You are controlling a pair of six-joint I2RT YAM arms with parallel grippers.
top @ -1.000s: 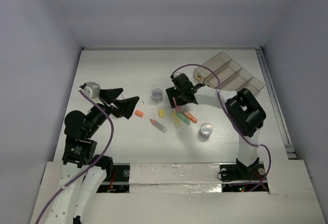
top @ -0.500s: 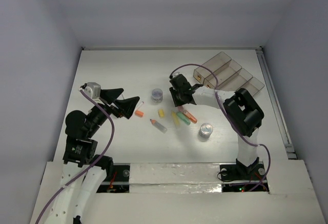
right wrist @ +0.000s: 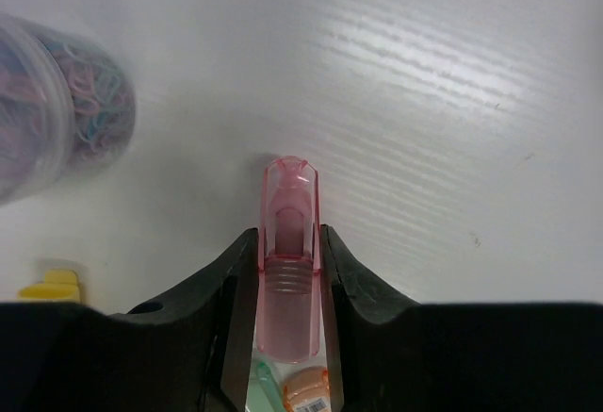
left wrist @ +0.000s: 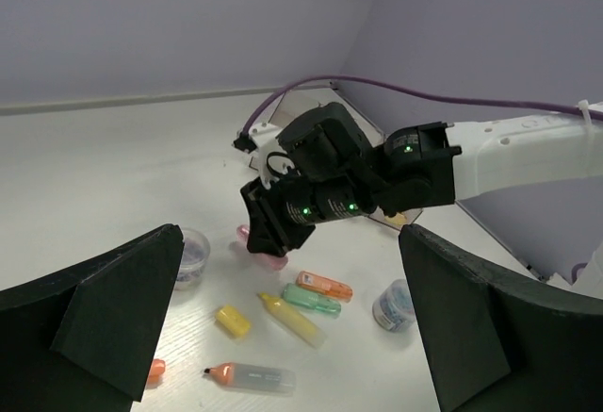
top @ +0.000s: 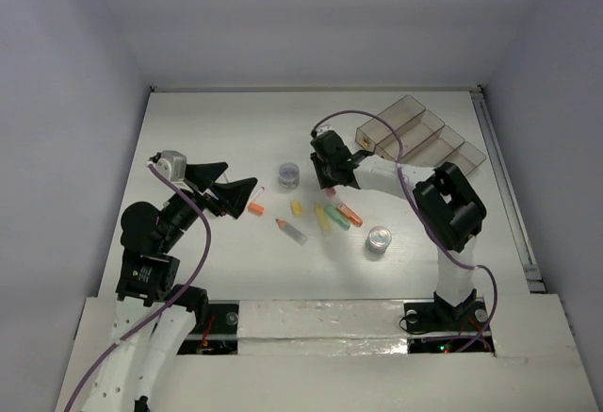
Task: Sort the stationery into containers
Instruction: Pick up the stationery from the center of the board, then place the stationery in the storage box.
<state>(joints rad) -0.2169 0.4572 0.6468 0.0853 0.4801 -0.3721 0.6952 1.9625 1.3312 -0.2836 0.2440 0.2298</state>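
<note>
The robot's right gripper needs to lift the pink marker and carry it outward and to the right in the top view, over the farthest bin, which is open.
My right gripper (right wrist: 289,242) is shut on a pink marker (right wrist: 289,271), whose clear cap sticks out past the fingertips. From above, that gripper (top: 328,184) is left of the containers (top: 421,134), four smoky bins in a staggered row. I cannot tell whether the marker touches the table. Loose stationery lies just in front: a green marker (top: 334,216), an orange marker (top: 350,213), a yellow marker (top: 322,218) and a yellow cap (top: 297,208). My left gripper (top: 240,173) hangs open and empty at the left.
A clear tub of coloured paper clips (top: 288,175) stands left of the right gripper, and a silver tin (top: 379,239) nearer the front. An orange-tipped clear marker (top: 291,231) and a small orange bit (top: 255,209) lie by the left gripper. Something small and yellow sits in the nearest bin (top: 364,136).
My right gripper's jaws have closed on the pink marker and shifted slightly toward the far side. The left arm has not moved.
</note>
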